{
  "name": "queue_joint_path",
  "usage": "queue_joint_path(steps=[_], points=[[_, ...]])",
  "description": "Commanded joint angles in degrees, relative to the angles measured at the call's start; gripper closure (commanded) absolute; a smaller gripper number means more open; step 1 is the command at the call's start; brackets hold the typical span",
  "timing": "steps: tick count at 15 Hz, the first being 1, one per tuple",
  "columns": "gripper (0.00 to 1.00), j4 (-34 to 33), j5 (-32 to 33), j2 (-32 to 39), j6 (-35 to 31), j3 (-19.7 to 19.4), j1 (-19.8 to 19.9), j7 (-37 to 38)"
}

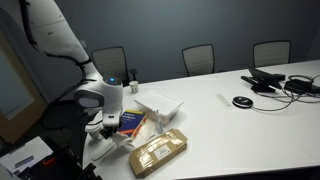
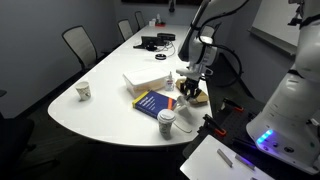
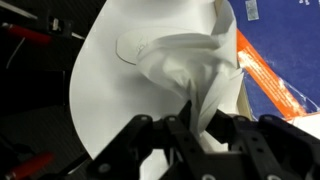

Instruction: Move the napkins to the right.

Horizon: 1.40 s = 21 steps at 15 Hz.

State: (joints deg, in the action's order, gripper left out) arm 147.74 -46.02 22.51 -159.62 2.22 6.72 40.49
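Note:
I will next use my gripper to lower the crumpled white napkins so that they are beside the blue book.
In the wrist view a bunch of crumpled white napkins hangs between my gripper's black fingers, which are shut on its lower end. The napkins are lifted above the white table, beside a blue book with an orange stripe. In both exterior views the gripper points down over the table's near end, by the book. The napkins are plain to see in those views.
A white box, the blue book and a brown package lie close to the gripper. Paper cups stand near the table edge. Cables and devices lie further along.

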Motion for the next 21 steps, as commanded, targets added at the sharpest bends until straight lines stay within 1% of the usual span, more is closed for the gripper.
queue_joint_path(steps=[1, 4, 5, 8, 9, 10, 11, 12, 13, 14, 15, 16, 17, 18, 19, 21], points=[[0.97, -3.6, -3.8, 6.6, -1.8, 2.9, 1.8, -3.9], [0.97, -5.4, -2.3, 11.2, -0.8, 2.4, 1.8, -3.4], [0.97, -6.0, -3.3, 12.4, 0.1, -0.2, -1.0, -3.7], [0.97, -7.1, -2.3, 15.2, 0.4, -2.0, -2.6, -2.5], [0.63, -7.5, -2.0, 15.9, 0.1, -2.7, -3.5, -2.1], [0.62, -8.0, -1.6, 16.2, -0.3, -3.3, -4.4, -1.7], [0.57, -8.4, -1.3, 16.3, -0.5, -3.6, -5.1, -1.8], [0.49, -9.0, -1.2, 15.9, 0.3, -3.5, -5.6, -1.7], [0.42, -9.6, 0.2, 15.6, 1.3, -4.4, -7.6, -0.4], [0.33, -10.2, 1.1, 14.6, 1.7, -4.4, -8.8, 0.0], [0.27, -10.7, 2.6, 13.9, 2.0, -4.9, -10.3, 0.7], [0.18, -10.8, 4.4, 12.6, 2.7, -5.7, -12.2, 2.1], [0.12, -11.0, 6.4, 11.4, 4.0, -6.3, -13.7, 3.8], [0.05, -11.0, 9.5, 9.9, 6.5, -7.7, -15.5, 6.4], [0.00, -10.6, 12.6, 8.1, 9.0, -9.0, -17.1, 9.4], [0.00, -10.0, 18.9, 4.1, 14.4, -10.3, -18.5, 15.1]])
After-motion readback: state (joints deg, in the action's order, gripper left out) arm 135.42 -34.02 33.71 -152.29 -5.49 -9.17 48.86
